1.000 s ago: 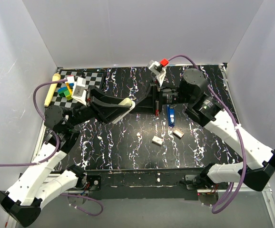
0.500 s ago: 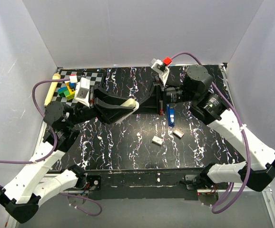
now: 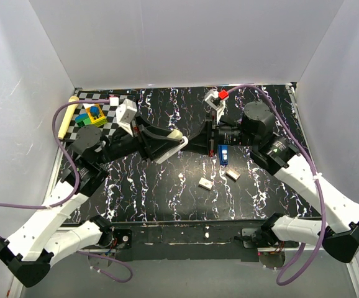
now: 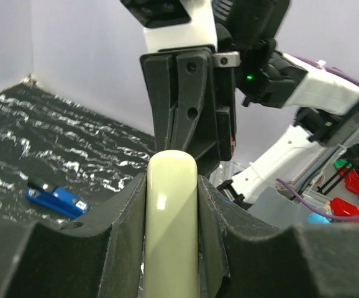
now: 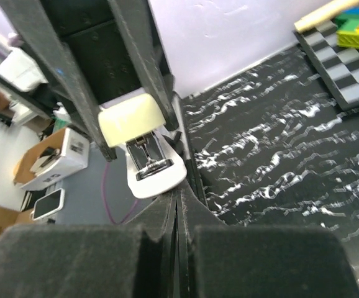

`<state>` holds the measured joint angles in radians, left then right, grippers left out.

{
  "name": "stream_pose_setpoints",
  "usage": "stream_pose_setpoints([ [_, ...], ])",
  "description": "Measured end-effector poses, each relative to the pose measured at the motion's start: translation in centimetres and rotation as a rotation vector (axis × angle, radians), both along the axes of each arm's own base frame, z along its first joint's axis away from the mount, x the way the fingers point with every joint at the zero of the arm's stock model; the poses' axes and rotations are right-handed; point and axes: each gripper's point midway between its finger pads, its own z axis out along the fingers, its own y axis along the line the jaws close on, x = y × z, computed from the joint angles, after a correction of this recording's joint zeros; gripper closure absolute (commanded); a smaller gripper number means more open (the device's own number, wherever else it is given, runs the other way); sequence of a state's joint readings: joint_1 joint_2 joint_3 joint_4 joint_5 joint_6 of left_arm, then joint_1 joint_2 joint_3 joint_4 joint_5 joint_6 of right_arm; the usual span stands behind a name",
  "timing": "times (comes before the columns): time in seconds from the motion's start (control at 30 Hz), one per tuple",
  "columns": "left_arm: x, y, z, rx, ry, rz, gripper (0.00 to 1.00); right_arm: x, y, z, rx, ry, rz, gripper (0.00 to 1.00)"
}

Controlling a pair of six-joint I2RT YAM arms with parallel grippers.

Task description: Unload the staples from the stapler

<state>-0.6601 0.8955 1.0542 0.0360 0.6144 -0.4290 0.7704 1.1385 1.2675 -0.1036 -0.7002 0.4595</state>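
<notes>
The stapler goes outward next, then my left gripper turns downward, lowers it and releases it on the tabletop (image 3: 157,119) beside the checkered board, as that spot is clear.
The small blue object (image 3: 223,153) lies on the black marbled table, right of centre, with no gripper on it; it also shows in the left wrist view (image 4: 55,197). My left gripper (image 3: 178,141) (image 4: 172,180) is shut on a cream rounded stapler (image 4: 170,217) held above the table. In the right wrist view that stapler (image 5: 133,115) has a white lower arm (image 5: 158,171) with a metal plate. My right gripper (image 3: 196,139) (image 5: 178,198) is shut, its tips right at the end of the white arm, facing the left gripper.
Two small pale pieces (image 3: 205,183) lie on the table in front of the blue object. A checkered board (image 3: 80,127) with coloured blocks (image 3: 94,113) and a wooden rod (image 3: 66,118) sit at the back left. White walls stand on three sides.
Both grippers, still tip to tip, have shifted a little to the right, and both wrists have turned. The cream stapler moved with the left gripper. The blue object has not moved.
</notes>
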Motion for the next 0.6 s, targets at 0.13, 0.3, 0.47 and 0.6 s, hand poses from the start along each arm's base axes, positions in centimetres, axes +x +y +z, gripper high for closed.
stream_pose_setpoints([
  [0.13, 2.3, -0.5, -2.0, 0.053, 0.074, 0.078, 1.00, 2.2, -0.6, -3.4, -0.040, 0.046, -0.093, 0.99],
  [0.3, 6.4, -1.3, -5.5, 0.157, 0.181, 0.214, 1.00, 4.7, -1.2, -7.2, -0.096, 0.098, -0.212, 0.99],
  [0.47, 11.4, -0.3, -9.0, 0.239, 0.272, 0.404, 1.00, 6.9, -2.1, -10.2, -0.158, 0.133, -0.347, 0.99],
  [0.6, 15.7, 2.0, -11.7, 0.278, 0.336, 0.557, 1.00, 8.1, -3.0, -13.7, -0.234, 0.180, -0.433, 0.99],
])
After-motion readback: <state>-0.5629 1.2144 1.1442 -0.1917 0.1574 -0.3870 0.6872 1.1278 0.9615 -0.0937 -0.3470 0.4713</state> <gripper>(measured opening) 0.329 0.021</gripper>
